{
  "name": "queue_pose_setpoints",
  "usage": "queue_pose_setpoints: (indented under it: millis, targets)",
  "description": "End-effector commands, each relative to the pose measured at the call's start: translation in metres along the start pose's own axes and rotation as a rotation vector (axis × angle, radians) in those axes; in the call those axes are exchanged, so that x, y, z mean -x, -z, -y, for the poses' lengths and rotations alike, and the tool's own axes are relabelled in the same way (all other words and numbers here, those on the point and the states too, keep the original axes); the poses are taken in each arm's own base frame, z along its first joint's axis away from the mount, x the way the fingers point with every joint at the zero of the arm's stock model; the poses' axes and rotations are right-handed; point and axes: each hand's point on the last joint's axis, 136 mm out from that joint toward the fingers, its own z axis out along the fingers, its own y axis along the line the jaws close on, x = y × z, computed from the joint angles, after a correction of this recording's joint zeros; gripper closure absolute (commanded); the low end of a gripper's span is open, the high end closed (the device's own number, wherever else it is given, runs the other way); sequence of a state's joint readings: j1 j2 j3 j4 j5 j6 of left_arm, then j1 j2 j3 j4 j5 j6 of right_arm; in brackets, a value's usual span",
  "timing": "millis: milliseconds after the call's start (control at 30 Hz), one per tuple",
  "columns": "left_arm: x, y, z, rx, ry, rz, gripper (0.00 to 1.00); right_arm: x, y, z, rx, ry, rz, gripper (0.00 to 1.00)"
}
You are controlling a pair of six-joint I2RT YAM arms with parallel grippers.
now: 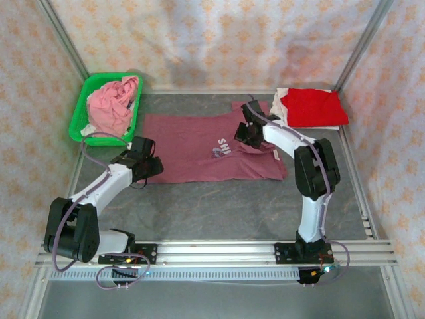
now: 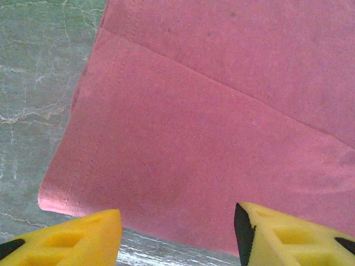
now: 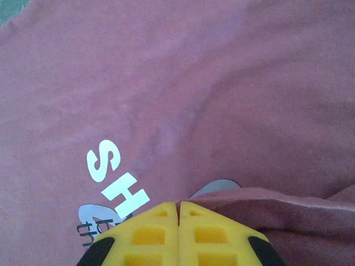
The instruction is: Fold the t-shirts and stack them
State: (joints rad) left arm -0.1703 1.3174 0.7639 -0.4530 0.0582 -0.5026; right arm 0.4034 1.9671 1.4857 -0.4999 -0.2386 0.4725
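The lifted side of the shirt reaches only partway over, so the fold goes farther across the shirt and slightly outward in my right gripper next, and comes free beside the "SH".
The maroon t-shirt (image 1: 192, 153) lies spread on the grey table, with the pale "SH" of its print (image 3: 113, 177) showing. My right gripper (image 1: 247, 136) (image 3: 178, 205) is shut on a fold of its right side, which is lifted and drawn over toward the print. My left gripper (image 1: 149, 166) (image 2: 177, 213) hovers open at the shirt's left hem corner (image 2: 61, 194), nothing between its fingers. A folded red t-shirt (image 1: 313, 106) rests on a white one (image 1: 282, 100) at the back right. A pink t-shirt (image 1: 113, 103) is heaped in the basket.
The green plastic basket (image 1: 80, 129) stands at the back left, close behind my left arm. Metal frame posts and patterned cloth walls close in the table. Bare grey tabletop (image 1: 212, 206) stretches between the shirt and the arm bases.
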Motion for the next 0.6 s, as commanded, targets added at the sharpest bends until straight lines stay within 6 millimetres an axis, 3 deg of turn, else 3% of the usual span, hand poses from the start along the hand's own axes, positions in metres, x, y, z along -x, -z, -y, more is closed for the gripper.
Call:
queue_pose_setpoints:
  millis: [0, 233, 567]
  targets:
    - [0.004, -0.005, -0.004, 0.037, -0.017, 0.019, 0.44, -0.004, -0.003, 0.003, -0.094, 0.099, -0.016, 0.99]
    - [-0.001, -0.013, -0.004, 0.044, -0.027, -0.007, 0.44, -0.007, -0.020, -0.005, -0.128, 0.180, -0.086, 0.98]
    - [-0.001, -0.018, -0.004, 0.051, -0.028, -0.017, 0.43, 0.025, -0.011, -0.022, -0.145, 0.248, -0.023, 0.97]
